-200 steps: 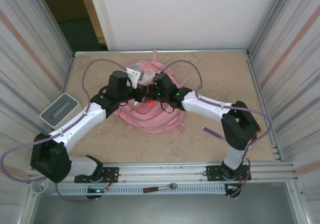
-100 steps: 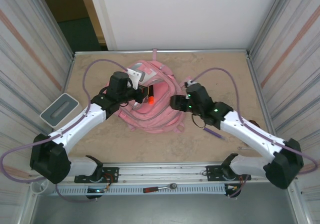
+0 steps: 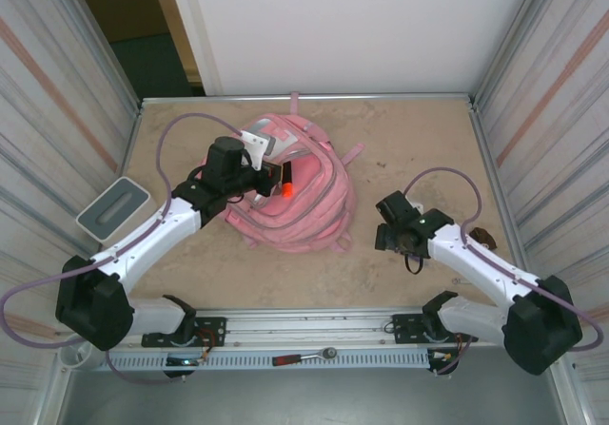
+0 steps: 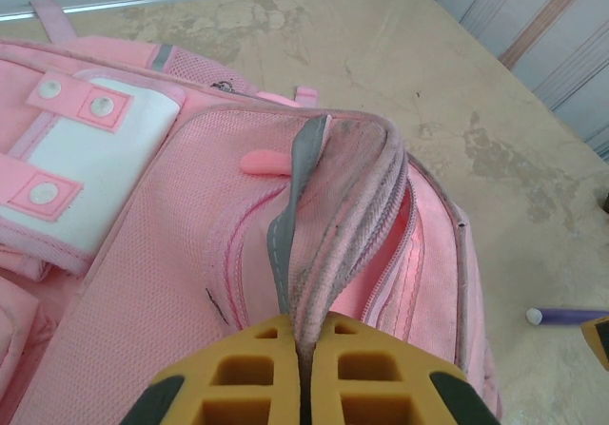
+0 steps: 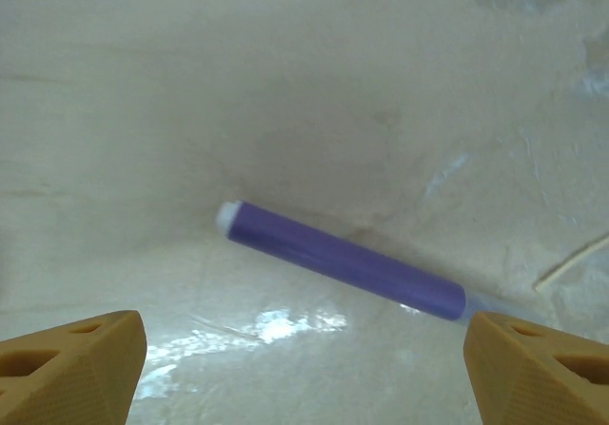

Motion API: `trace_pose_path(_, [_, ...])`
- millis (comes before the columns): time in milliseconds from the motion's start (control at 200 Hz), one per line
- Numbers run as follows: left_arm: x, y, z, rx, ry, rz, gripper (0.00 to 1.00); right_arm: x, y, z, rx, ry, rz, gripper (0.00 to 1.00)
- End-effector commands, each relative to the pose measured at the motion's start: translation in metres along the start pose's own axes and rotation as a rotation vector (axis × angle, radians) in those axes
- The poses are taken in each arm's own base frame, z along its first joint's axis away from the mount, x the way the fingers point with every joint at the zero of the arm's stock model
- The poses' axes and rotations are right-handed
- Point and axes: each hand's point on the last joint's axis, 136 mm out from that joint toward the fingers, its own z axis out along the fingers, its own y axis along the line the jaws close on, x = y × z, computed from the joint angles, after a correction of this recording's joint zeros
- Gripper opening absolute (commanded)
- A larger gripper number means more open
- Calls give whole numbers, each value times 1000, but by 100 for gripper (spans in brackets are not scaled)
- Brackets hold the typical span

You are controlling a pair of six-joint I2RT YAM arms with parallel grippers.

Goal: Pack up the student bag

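The marker lies lengthwise from finger to finger, so the right gripper will turn and come down onto the purple marker's body near its clear cap (image 5: 424, 289), then close.
The pink student bag (image 3: 304, 211) lies flat at the table's middle-left. Its white-trimmed patches (image 4: 71, 149) and grey zip strip (image 4: 285, 216) show in the left wrist view. My left gripper (image 3: 270, 178) is shut on the raised edge of the bag's opening (image 4: 328, 254) and holds it up. A small orange-red thing (image 3: 286, 191) shows inside the opening. To the right of the bag, my right gripper (image 3: 400, 242) stands open just above a purple marker (image 5: 343, 259) lying on the table, crosswise beyond the fingertips. The marker (image 4: 568, 317) also lies right of the bag.
A grey-white box (image 3: 112, 206) sits at the left table edge. A small brown thing (image 3: 477, 238) lies near the right wall. A ratchet tool (image 3: 304, 357) rests on the front rail. Corrugated metal walls close in both sides.
My right arm pulled away from the bag's opening and swung right and toward the near edge, ending low over the purple marker. The left gripper kept hold of the bag's edge.
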Motion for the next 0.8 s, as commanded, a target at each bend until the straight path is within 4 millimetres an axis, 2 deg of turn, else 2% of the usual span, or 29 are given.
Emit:
trace_pose_path(0, [-34, -14, -14, 42, -130, 55, 0, 8, -15, 10, 100, 48, 31, 85])
trace_pose_path(401, [-31, -10, -6, 26, -119, 67, 0, 9, -17, 36, 178, 125, 0, 84])
trace_pose_path(581, [-31, -9, -5, 26, -115, 68, 0, 4, -14, 47, 119, 168, 37, 83])
trace_pose_path(706, [-29, -9, -3, 32, -110, 65, 0, -2, -14, 52, 50, 191, 87, 79])
trace_pose_path(792, [-29, -10, -3, 32, -109, 68, 0, -1, -13, 57, -8, 217, 127, 71])
